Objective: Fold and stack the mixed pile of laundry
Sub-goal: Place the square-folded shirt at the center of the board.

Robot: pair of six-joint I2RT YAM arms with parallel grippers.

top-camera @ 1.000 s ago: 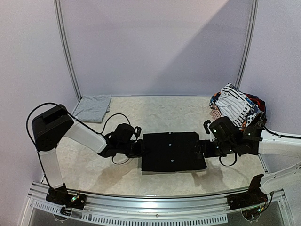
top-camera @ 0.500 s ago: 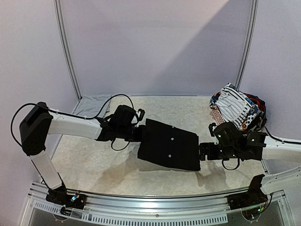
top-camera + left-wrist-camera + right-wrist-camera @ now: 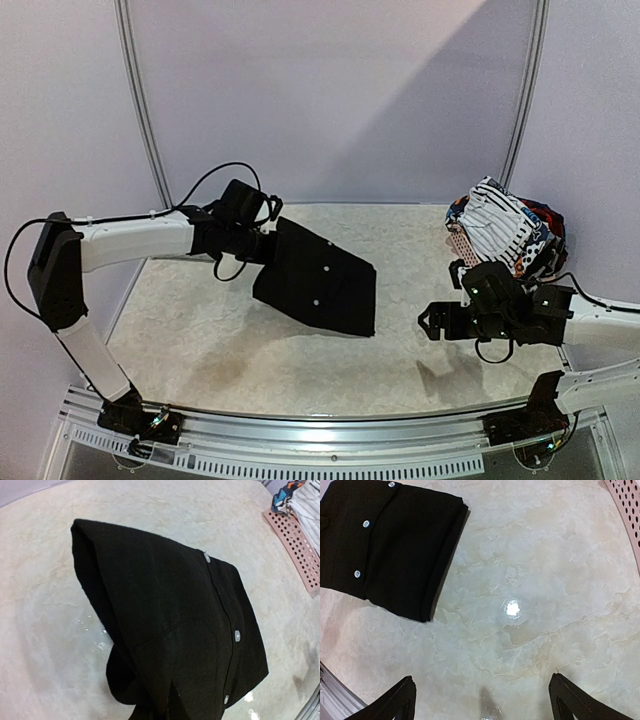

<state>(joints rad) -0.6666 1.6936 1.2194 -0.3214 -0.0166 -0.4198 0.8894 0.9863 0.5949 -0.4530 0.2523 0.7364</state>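
The left gripper swings outward and to the left in the top view next and releases over the table's far corner, because the black garment [image 3: 170, 615] is already folded.
A folded black garment with small white buttons [image 3: 322, 282] hangs tilted above the table's back-left part, its low corner near the surface. My left gripper [image 3: 262, 246] is shut on its upper left edge; in the left wrist view the black garment [image 3: 170, 615] covers the fingers. The rest of the mixed laundry pile [image 3: 505, 232], with a white black-striped piece on top, sits heaped in the pink basket [image 3: 458, 243] at the right. My right gripper [image 3: 430, 322] hovers open over bare table, well right of the black garment [image 3: 385, 545], with nothing between its fingers [image 3: 402, 695].
The table is pale marbled stone with a metal rail along the near edge. Two straight metal posts rise at the back left and back right. The pink basket's perforated rim [image 3: 627, 510] lies close to my right arm's far side.
My left gripper has lifted the black garment off the table's middle and carried it back and to the left. My right gripper has drawn back a little to the right, still open.
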